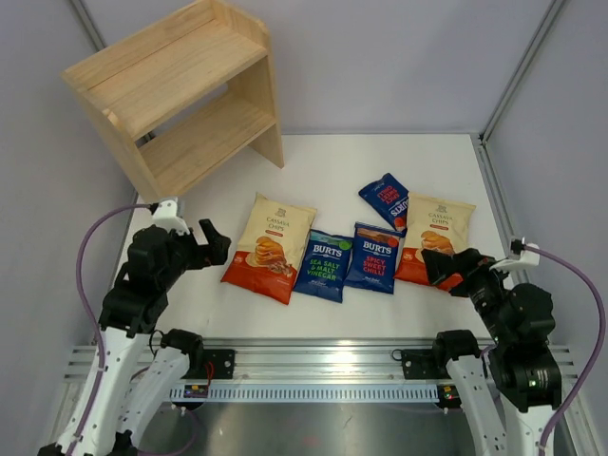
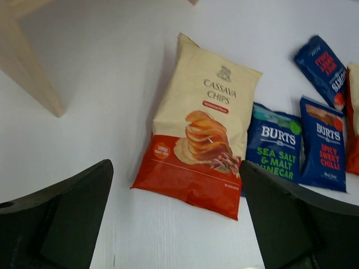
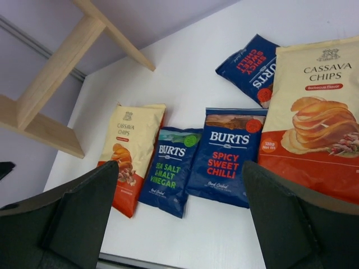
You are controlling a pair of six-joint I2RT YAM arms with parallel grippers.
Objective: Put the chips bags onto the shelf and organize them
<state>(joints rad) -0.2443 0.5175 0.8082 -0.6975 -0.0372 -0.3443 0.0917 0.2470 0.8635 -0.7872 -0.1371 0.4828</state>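
Note:
The left gripper moves outward, down and toward the right in the top view onto the nearer Cassava bag's upper shelf-side edge (image 2: 167,96) next, since bare tabletop borders it.
Five chips bags lie flat on the white table. A cream-and-red Cassava bag (image 1: 269,247) (image 2: 202,129) is on the left. Beside it are a blue Burts sea salt bag (image 1: 323,266) (image 3: 171,168), a Burts spicy chilli bag (image 1: 372,257) (image 3: 227,154) and a second Cassava bag (image 1: 434,237) (image 3: 317,123). A third Burts bag (image 1: 386,200) lies behind them. The wooden shelf (image 1: 180,90) stands tilted at the back left, empty. My left gripper (image 1: 217,243) (image 2: 176,224) is open just left of the left Cassava bag. My right gripper (image 1: 445,270) (image 3: 179,218) is open over the right Cassava bag's near edge.
Grey walls close the table (image 1: 332,161) at the back and both sides. The metal rail (image 1: 313,366) with the arm bases runs along the near edge. A shelf leg (image 2: 28,67) shows at the upper left of the left wrist view.

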